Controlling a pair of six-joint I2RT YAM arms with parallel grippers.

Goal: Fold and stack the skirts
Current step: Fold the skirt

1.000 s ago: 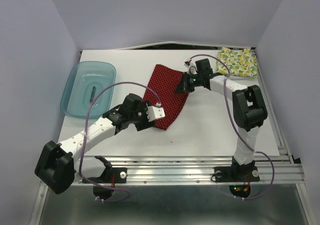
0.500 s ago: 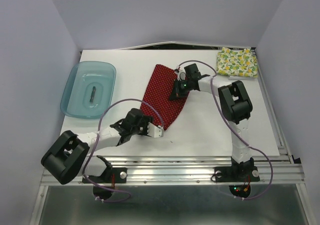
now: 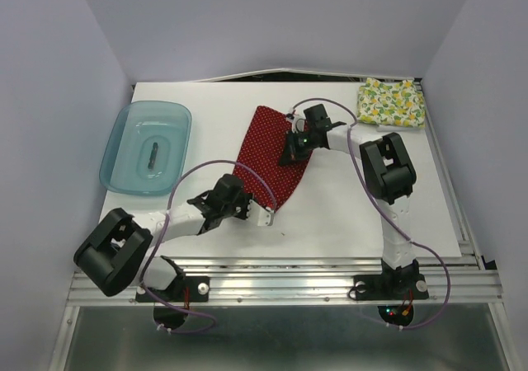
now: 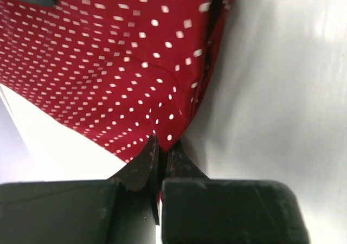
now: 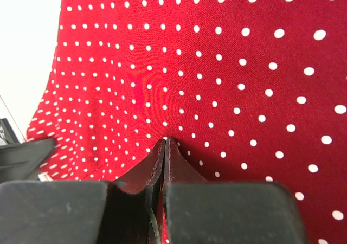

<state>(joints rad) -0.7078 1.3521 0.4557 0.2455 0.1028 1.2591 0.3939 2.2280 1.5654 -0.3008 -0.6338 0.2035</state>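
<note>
The left gripper moves outward over the red skirt to the cloth beside my right gripper next and releases, as the pinched corner lies at the skirt's near end.
The dark red polka-dot skirt lies flat in the middle of the table, running from far centre to near centre. My left gripper is low at its near corner and shut on that corner, with red cloth pinched between the jaws. Over the skirt's right edge, my right gripper is shut as well. Red fabric puckers toward its tips. The cream fruit-print skirt sits folded at the far right corner, away from both grippers.
A translucent blue tray stands at the far left with a small dark object inside. The table's white surface ends at a metal rail in front, and lilac walls close in on three sides.
My left gripper dropped to the skirt's near corner and closed on it. The right arm drew in and set its shut gripper on the skirt's right edge, then stayed still.
</note>
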